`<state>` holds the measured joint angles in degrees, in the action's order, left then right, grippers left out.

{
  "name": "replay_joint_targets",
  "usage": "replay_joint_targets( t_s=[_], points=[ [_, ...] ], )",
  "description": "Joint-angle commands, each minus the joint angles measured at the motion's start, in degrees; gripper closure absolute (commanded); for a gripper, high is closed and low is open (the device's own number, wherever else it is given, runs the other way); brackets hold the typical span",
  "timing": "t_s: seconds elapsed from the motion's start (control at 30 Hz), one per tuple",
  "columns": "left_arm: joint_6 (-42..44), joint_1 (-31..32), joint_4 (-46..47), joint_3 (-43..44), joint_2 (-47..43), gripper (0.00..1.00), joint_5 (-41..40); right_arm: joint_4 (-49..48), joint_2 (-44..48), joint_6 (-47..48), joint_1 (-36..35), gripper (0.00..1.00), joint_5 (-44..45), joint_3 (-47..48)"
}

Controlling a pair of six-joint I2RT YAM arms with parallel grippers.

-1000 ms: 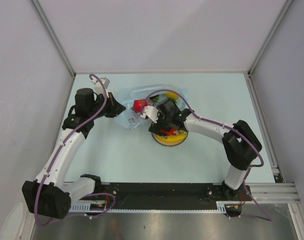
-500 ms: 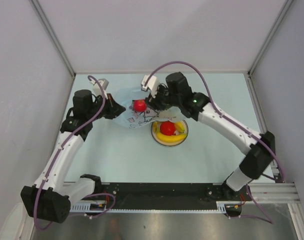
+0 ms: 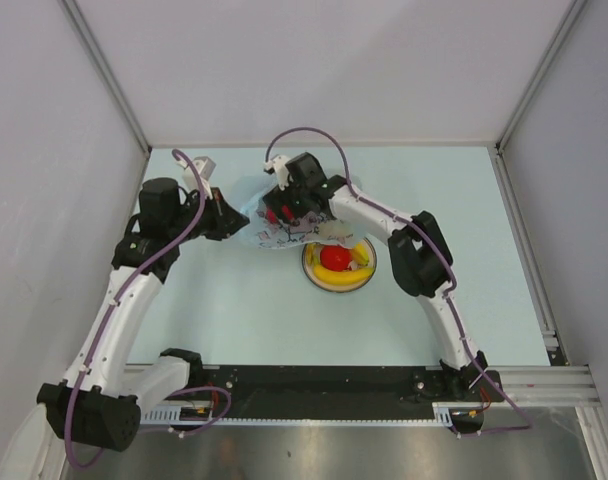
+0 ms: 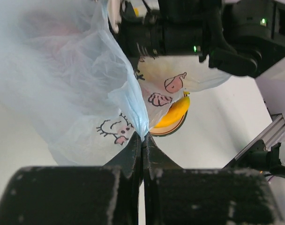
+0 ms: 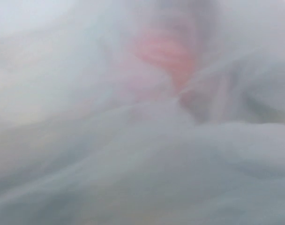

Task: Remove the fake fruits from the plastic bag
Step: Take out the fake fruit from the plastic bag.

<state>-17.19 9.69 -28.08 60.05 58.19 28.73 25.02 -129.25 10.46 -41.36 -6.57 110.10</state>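
Note:
The skin of the partly hidden red fruit (image 3: pixel 274 214) (image 5: pixel 168 55) shows just under the dark fingers, so next my right gripper should go down deeper into the bag's opening and over the fruit.
The light-blue plastic bag (image 3: pixel 256 222) lies at the table's back left, and my left gripper (image 3: pixel 227 219) is shut on its left edge. In the left wrist view the film (image 4: pixel 63 75) is bunched between those closed jaws (image 4: pixel 143 138). My right gripper (image 3: pixel 282 210) reaches down into the bag's mouth, onto a red fruit (image 3: pixel 272 214) that only partly shows. Its fingers are hidden. The right wrist view is a blur of pale film with a reddish blob (image 5: pixel 166 51). A red fruit (image 3: pixel 334 257) and the banana (image 3: pixel 360 254) lie on the yellow plate (image 3: pixel 315 275).
The plate stands just in front of the bag, and its rim (image 4: pixel 174 131) and the banana (image 4: pixel 178 111) show past the film in the left wrist view. The right arm (image 3: pixel 419 255) arches over the plate's right side. Grey walls close in the left, back and right.
The right arm swung from above the plate to the bag and went into its mouth, covering the red fruit there. A red fruit now lies exposed on the plate. The left grip held.

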Motion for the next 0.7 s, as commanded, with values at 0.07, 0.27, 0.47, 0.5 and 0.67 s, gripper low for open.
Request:
replay_joint_targets(
  t_s=[0.07,0.27,0.47,0.5,0.67],
  points=[
    [3.30,-0.38,-4.00,3.84,0.25,1.00,1.59,-4.36,-7.13,-8.78,1.46,0.00,0.60,12.22],
    [4.97,-0.46,-5.50,5.86,2.54,1.00,0.27,-3.22,-15.14,-9.75,1.02,0.00,-3.71,18.30],
    [4.98,-0.55,-3.57,6.13,3.77,1.00,-1.04,-2.95,-14.19,-8.71,1.46,0.31,-4.24,18.04],
    [4.71,-0.55,-2.61,5.69,3.86,0.99,-1.05,-3.04,-12.45,-8.35,1.81,0.39,-4.68,16.74],
    [2.78,-0.55,0.47,4.29,4.65,1.00,-0.34,-2.08,-2.17,-6.24,2.60,0.62,-10.11,11.20]
  ],
)
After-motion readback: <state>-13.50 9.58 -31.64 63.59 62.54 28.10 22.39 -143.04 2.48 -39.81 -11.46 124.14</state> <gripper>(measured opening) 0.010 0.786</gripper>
